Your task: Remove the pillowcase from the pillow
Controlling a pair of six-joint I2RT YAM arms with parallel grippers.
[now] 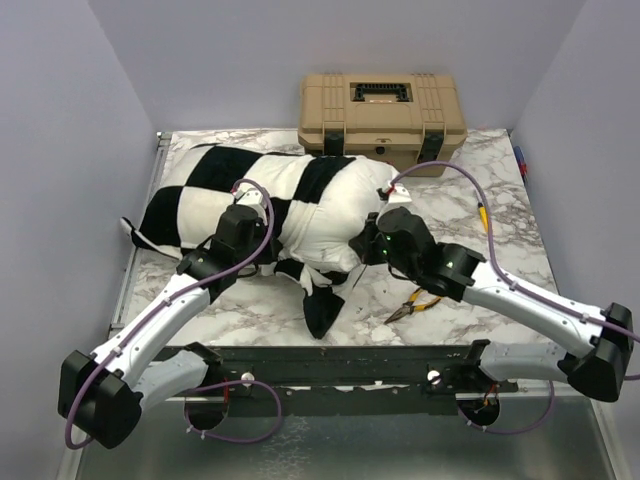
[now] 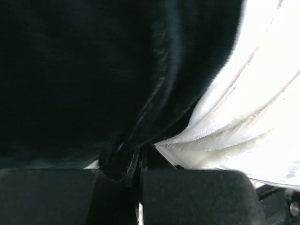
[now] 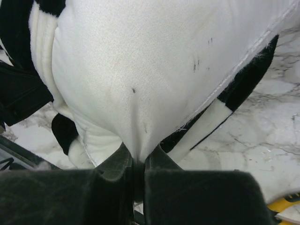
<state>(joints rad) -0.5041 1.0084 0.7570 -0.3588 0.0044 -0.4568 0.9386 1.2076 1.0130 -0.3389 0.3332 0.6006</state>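
Next, the right gripper pulls away from my left gripper, then returns toward the pillowcase to release. The checkered pillowcase (image 1: 200,195) still covers much of the pillow.
The black-and-white checkered pillowcase (image 1: 200,195) covers the left part of the pillow (image 1: 325,225), whose plain white end bulges out at the middle right. My left gripper (image 1: 262,240) is shut on a fold of the pillowcase; the left wrist view shows black fleece (image 2: 84,70) pinched between the jaws (image 2: 136,164). My right gripper (image 1: 368,243) is shut on the bare white pillow; the right wrist view shows white pillow fabric (image 3: 140,70) drawn into the closed jaws (image 3: 138,161). The pillowcase's loose edge (image 3: 243,86) hangs beside it.
A tan toolbox (image 1: 382,108) stands at the back, close behind the pillow. Yellow-handled pliers (image 1: 415,305) lie on the marble table (image 1: 500,240) under the right arm. A loose black flap of the case (image 1: 322,305) trails toward the front edge.
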